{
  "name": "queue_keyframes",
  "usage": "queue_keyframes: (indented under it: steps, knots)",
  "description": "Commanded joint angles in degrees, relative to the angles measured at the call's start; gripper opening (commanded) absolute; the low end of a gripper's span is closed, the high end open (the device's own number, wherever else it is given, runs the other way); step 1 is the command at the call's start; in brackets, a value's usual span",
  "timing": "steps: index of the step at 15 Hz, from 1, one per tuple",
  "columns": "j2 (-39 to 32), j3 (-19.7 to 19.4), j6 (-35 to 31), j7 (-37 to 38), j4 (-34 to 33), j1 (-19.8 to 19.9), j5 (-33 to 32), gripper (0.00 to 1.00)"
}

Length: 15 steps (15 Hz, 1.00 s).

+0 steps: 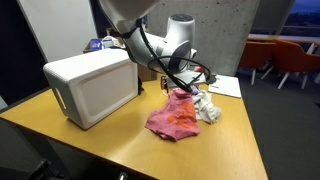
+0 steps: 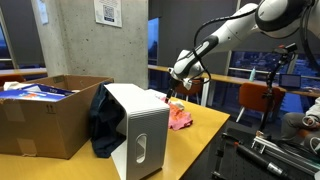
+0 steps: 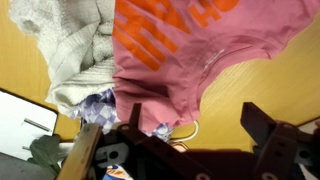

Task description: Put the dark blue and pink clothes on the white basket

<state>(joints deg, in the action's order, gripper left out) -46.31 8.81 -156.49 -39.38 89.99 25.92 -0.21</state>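
Note:
One of my fingers is still over bare table, so my gripper will next move toward the grey-white knit cloth and lower onto the pink cloth's end [image 3: 150, 101].
The pink cloth with orange print [image 1: 172, 118] lies crumpled on the wooden table, right of the white basket [image 1: 92, 88]. It also shows in the other exterior view [image 2: 181, 118] and fills the top of the wrist view [image 3: 190, 50]. The dark blue cloth [image 2: 102, 125] hangs against the far side of the white basket [image 2: 143, 130], hidden in the exterior view that faces the basket's plain side. My gripper [image 3: 197, 125] is open and empty, hovering just above the pink cloth's edge; in both exterior views it hangs over the cloth pile [image 1: 182, 88] [image 2: 178, 92].
A grey-white knit cloth [image 3: 70, 45] and a purple checked cloth [image 3: 100, 105] lie beside the pink one. A cardboard box [image 2: 40, 115] stands next to the dark blue cloth. A whiteboard lies at the table's far edge. Orange chairs [image 1: 290, 60] stand behind.

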Motion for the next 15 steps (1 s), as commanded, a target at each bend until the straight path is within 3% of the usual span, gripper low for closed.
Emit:
queue_keyframes:
  steps: [1, 6, 15]
  knots:
    - [-3.35, -1.85, 2.39, 0.14, -4.68, -0.92, 0.06, 1.0]
    - [-7.55, -6.92, 2.27, 3.72, -9.12, -3.54, -2.07, 1.0]
    - [-16.47, -10.48, 0.23, 7.52, -20.69, -5.88, -4.77, 1.0]
